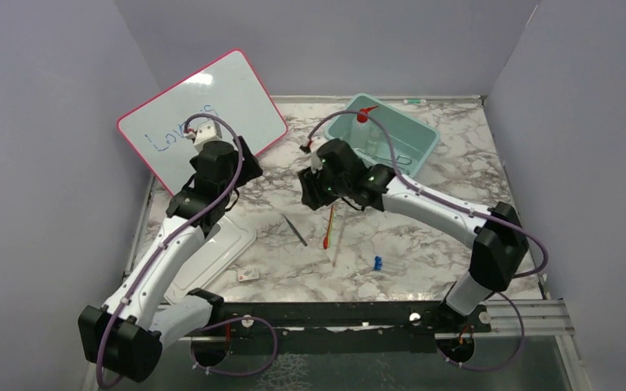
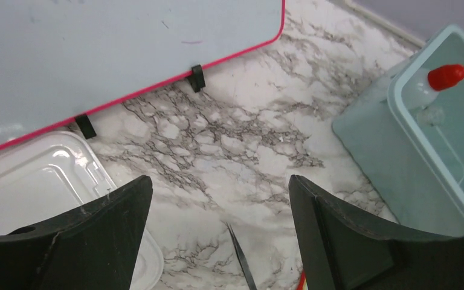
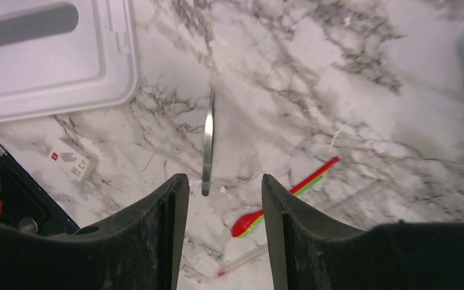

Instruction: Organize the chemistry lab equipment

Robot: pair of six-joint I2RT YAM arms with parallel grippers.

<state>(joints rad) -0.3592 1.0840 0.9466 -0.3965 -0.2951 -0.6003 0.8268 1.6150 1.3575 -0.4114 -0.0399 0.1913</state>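
Observation:
The tweezers (image 1: 296, 230) are on the white lid's side of the red stick, so my right gripper will next go toward that lid, then down to their wide middle.
Metal tweezers (image 1: 296, 230) lie on the marble table, also in the left wrist view (image 2: 241, 260) and the right wrist view (image 3: 207, 142). A thin red stick with a spoon-like end (image 1: 328, 228) (image 3: 290, 192) lies beside them, with a clear rod (image 1: 338, 242) (image 3: 241, 261) next to it. The clear squeeze bottle with a red nozzle cap (image 1: 363, 124) (image 2: 447, 75) stands in the teal bin (image 1: 412, 159) (image 2: 399, 163). My left gripper (image 1: 240, 173) (image 2: 217, 187) is open and empty above the table. My right gripper (image 1: 314, 189) (image 3: 225, 181) is open and empty above the tweezers and stick. No brush shows.
The pink-framed whiteboard (image 1: 200, 114) (image 2: 96, 54) leans at the back left. A white plastic lid (image 1: 216, 252) (image 2: 30, 175) (image 3: 48, 60) lies at the left. A small white box (image 1: 248, 275) (image 3: 72, 160) and a small blue piece (image 1: 378, 263) lie near the front.

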